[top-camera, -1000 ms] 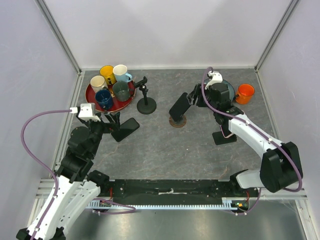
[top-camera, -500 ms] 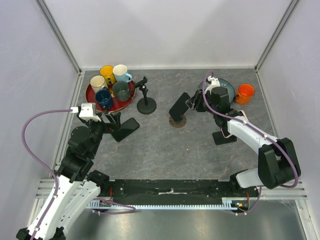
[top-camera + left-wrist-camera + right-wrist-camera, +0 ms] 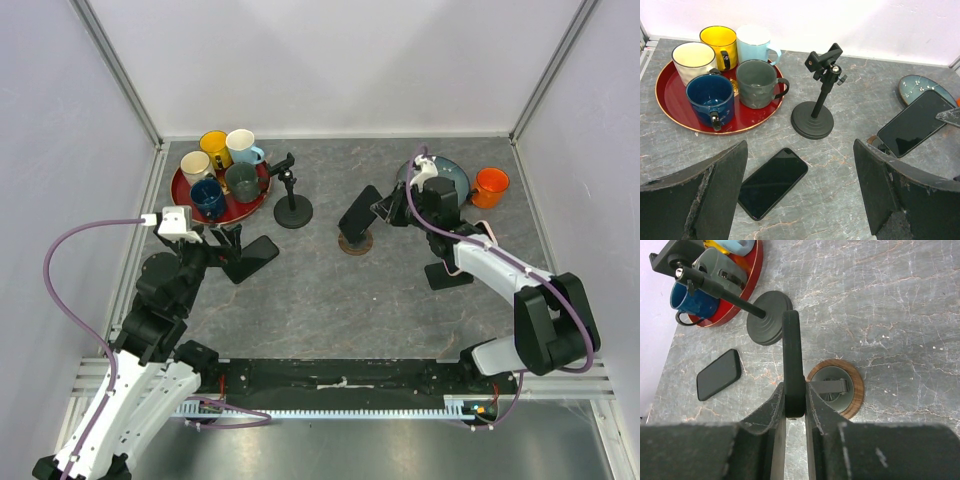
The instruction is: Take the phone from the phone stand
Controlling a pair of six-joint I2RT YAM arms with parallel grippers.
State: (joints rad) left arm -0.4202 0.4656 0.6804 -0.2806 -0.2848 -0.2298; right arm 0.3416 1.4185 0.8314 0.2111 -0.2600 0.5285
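Observation:
My right gripper will next carry the phone back and down and then release it. Clear tabletop [image 3: 268, 294] beside the second phone lies below the gripper, left in the top view.
A black phone [image 3: 355, 212] leans tilted on a phone stand with a round wooden base [image 3: 354, 242] at mid-table. In the right wrist view the phone [image 3: 792, 355] shows edge-on above the phone stand [image 3: 837, 390]. My right gripper [image 3: 795, 401] is shut on the phone's near end, both pads pressed against its faces, and it reaches in from the right [image 3: 385, 208]. The left wrist view shows the same phone [image 3: 915, 122] at the right. My left gripper [image 3: 800, 150] hangs open above a second black phone [image 3: 772, 182] lying flat on the table, touching nothing.
An empty black clamp stand [image 3: 292, 205] rises left of the wooden one. A red tray [image 3: 178, 195] at the back left holds several mugs. A blue plate [image 3: 452, 170] and an orange mug [image 3: 490, 187] sit at the back right. A flat black object [image 3: 448, 273] lies under the right arm.
My right gripper's jaws have closed onto the phone on the stand, and the wrist has shifted slightly toward the front and down. The left arm has not moved.

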